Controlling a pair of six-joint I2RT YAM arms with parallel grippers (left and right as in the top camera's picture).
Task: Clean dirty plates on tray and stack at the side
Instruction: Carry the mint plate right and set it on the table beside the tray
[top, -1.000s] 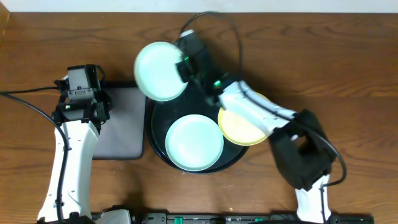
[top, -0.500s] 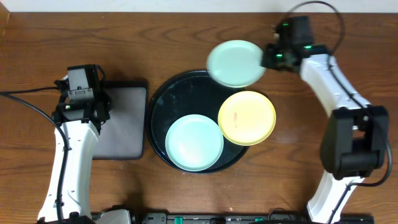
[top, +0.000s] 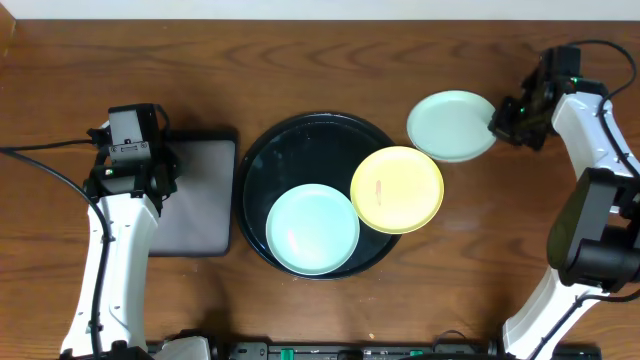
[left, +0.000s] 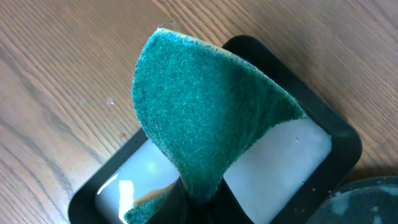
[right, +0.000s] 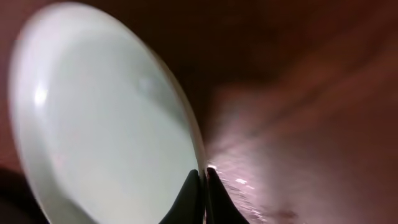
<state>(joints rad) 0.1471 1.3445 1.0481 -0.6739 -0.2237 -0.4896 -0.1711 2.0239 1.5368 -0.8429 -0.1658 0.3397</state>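
My right gripper goes down and slightly back next, and sets the second mint-blue plate onto the table (top: 466, 134) beside the yellow plate, where the wood is clear.
The round black tray (top: 262, 160) sits mid-table. It holds a mint-blue plate (top: 312, 228) at its front and a yellow plate (top: 397, 189) with a small reddish smear, which overhangs its right rim. My right gripper (top: 503, 124) is shut on the rim of a second mint-blue plate (top: 451, 125), held right of the tray over the table; the right wrist view shows my fingers (right: 203, 186) pinching its edge (right: 106, 124). My left gripper (top: 130, 172) is shut on a green sponge (left: 205, 118) over the small rectangular tray.
The small rectangular black tray (top: 200, 200) lies left of the round tray; in the left wrist view it holds pale liquid (left: 292, 155). Cables run along the left and back right of the wooden table.
My right arm has swung the mint-blue plate from above the tray's back left, across its back, to the table on the right. The left arm has not moved.
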